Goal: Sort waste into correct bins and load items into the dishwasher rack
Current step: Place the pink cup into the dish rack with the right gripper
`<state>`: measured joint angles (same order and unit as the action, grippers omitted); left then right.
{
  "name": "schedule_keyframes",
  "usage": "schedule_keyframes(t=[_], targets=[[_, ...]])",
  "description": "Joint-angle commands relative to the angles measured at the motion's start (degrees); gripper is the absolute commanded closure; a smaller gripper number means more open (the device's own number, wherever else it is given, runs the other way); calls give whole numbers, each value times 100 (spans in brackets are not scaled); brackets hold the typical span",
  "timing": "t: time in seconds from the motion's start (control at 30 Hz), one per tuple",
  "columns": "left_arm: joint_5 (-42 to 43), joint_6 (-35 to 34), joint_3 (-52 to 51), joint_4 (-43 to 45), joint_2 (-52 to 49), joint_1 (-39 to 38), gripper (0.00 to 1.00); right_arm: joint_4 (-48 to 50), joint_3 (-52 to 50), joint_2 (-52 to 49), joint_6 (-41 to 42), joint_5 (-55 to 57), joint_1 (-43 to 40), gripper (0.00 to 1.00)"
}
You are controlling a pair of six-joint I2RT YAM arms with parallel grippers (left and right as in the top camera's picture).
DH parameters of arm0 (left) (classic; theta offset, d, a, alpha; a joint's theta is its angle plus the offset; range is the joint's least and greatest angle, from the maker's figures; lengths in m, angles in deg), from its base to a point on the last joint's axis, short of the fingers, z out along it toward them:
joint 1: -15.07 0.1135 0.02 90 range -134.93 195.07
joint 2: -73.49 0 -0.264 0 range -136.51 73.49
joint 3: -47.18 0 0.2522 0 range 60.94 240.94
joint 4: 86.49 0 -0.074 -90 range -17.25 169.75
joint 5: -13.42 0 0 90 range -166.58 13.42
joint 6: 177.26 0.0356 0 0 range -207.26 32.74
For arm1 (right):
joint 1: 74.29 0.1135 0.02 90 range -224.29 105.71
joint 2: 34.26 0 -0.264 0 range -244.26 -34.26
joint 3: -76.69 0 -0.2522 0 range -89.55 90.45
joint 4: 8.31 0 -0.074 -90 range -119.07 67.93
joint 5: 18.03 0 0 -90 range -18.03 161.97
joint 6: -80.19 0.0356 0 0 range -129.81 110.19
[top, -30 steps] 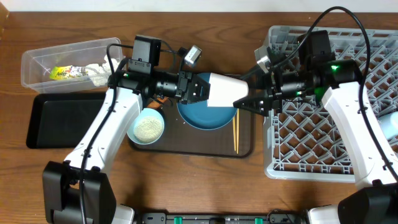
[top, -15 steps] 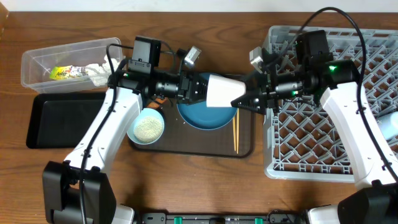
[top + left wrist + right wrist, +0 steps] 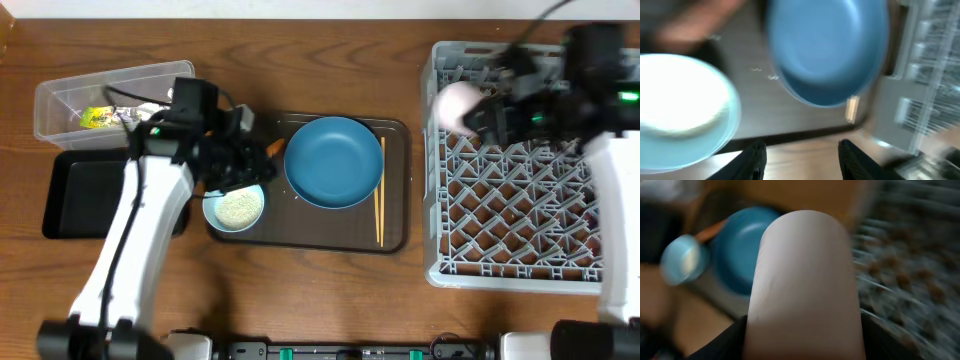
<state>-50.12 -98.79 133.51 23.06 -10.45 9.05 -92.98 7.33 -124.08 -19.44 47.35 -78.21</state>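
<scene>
My right gripper swings to the right in the overhead view next, turning and lowering the pink cup (image 3: 455,103) between rack (image 3: 520,210) pegs, as it still hangs by the rack's edge.
My right gripper (image 3: 482,115) is shut on the pink cup (image 3: 455,103) and holds it over the back left corner of the grey dishwasher rack (image 3: 520,210). The cup fills the right wrist view (image 3: 805,280). My left gripper (image 3: 245,168) is open and empty over the left part of the brown tray, its fingers (image 3: 802,160) apart. The dark-blue dish (image 3: 333,162) lies on the tray, with the chopsticks (image 3: 379,205) to its right. The pale-teal bowl (image 3: 236,207) holds rice. An orange carrot piece (image 3: 275,148) lies by the dish.
The clear tub (image 3: 60,95) at the back left holds the yellow-green wrapper (image 3: 100,117) and white paper (image 3: 152,112). The black tray (image 3: 85,195) lies in front of it. The brown serving tray (image 3: 395,235) sits mid-table. Both wrist views are motion-blurred.
The left gripper has let go of the pink cup and pulled back to the left. The right arm has carried the cup to the right, over the rack.
</scene>
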Motion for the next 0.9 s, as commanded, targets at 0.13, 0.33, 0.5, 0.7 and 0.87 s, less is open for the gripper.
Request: schedule_keyframes(t=[0.13,0.33,0.5,0.7,0.87], targets=[[-1912,138,81,-197,931,24,51,-605,232,131,1394,1847,-1419,54],[-2009,131,79,-223,1005,24,51,-328,232,83,1609,2168,-2330,55],[-2006,52,79,-240,979,22,51,4,232,-184,2243,2691,-2852,53],[-2006,52,79,-245,979,22,51,310,232,-804,2557,2710,-3193,50],[-2009,52,79,-262,979,22,51,654,232,-1314,2942,2780,-3333,49]])
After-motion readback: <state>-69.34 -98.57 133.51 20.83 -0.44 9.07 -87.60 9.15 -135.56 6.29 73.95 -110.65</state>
